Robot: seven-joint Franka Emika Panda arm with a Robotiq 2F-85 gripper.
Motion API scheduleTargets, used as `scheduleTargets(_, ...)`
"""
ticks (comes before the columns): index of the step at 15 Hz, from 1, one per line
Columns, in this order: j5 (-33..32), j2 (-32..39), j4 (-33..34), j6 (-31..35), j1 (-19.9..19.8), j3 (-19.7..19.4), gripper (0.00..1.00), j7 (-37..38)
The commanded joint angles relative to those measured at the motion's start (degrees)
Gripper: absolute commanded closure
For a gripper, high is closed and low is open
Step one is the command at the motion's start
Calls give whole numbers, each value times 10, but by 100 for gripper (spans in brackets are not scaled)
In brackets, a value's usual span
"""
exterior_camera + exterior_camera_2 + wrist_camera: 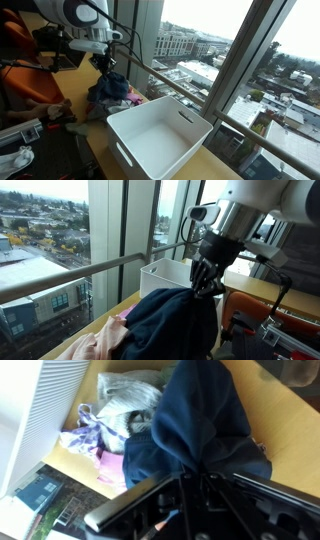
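I will raise my gripper, swing over the white bin's inside, lower the navy garment [170,320] and release it, because the bin stands open and empty beside the heap.
A dark navy garment [205,420] tops a heap of clothes on the wooden table [95,150]. In the wrist view my gripper [197,478] is shut on a pinched fold of this navy cloth, which bunches up between the black fingers. In both exterior views the gripper [105,68] [205,280] stands straight down over the heap, its tips buried in the navy garment [170,320]. Under and beside it lie a pink piece [100,345], a purple-patterned piece [85,438] and a grey-white piece [130,400].
A white plastic bin [160,140] with handle slots stands next to the clothes heap near the table edge. Tall windows with a metal rail [70,275] run along the table. Orange chairs and cables [20,50] sit behind the arm.
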Motion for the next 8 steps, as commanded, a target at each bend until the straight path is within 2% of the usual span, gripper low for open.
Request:
scheduleTargets(1, -29, -110, 11, -85, -6, -14, 99, 10)
scheduleTargets(5, -64, -185, 68, -165, -31, -38, 99, -1)
scheduleTargets(8, -89, -212, 126, -212, -56, -65, 99, -17)
